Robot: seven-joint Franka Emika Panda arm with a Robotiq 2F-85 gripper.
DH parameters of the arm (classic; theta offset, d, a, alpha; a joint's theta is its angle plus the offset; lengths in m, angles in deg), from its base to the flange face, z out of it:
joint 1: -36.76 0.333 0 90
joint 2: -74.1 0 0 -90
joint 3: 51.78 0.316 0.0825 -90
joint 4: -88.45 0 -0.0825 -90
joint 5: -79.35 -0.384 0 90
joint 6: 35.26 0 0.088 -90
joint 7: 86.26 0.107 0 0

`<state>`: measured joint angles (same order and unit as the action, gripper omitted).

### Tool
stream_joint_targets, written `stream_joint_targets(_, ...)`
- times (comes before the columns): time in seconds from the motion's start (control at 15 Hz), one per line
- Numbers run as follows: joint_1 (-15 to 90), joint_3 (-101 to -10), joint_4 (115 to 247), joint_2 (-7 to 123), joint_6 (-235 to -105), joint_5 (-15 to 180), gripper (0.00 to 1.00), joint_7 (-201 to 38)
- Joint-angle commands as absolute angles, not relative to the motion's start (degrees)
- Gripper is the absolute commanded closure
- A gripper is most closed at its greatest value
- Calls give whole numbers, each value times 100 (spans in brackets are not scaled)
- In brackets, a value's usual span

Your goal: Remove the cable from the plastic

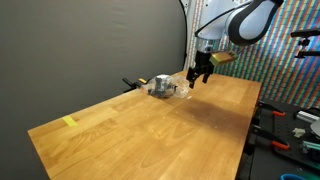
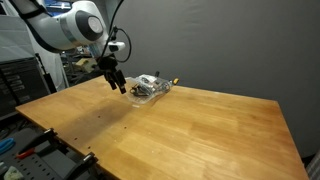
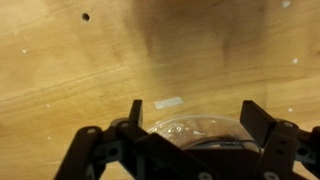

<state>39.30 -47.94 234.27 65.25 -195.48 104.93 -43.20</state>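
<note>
The clear plastic has my gripper's open fingers outside its rim, so my gripper will next move over it, turn and lower them inside onto the dark cable.
A clear plastic container (image 1: 172, 87) with a coiled cable (image 1: 160, 85) in it sits on the wooden table near its far edge. It also shows in an exterior view (image 2: 148, 89). My gripper (image 1: 201, 72) hangs just beside and above the plastic, fingers apart and empty; it also shows in an exterior view (image 2: 116, 83). In the wrist view the open fingers (image 3: 195, 115) frame the clear plastic rim (image 3: 190, 128), with the dark cable barely visible behind it.
The wooden table (image 1: 150, 130) spreads wide in front of the plastic. A yellow tape mark (image 1: 69, 122) lies near one corner. A small tape strip (image 3: 168, 102) lies on the wood by the plastic. Clamps and tools (image 1: 290, 130) sit beyond the table's side.
</note>
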Motion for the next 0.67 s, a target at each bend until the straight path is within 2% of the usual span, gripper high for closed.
stream_joint_targets(0.0, 4024, -5153, 22793, 5817, -19923, 11171, 0, -3584)
stream_joint_targets(0.6, 3951, -5257, 21492, 4738, -20021, 10771, 0, -2917)
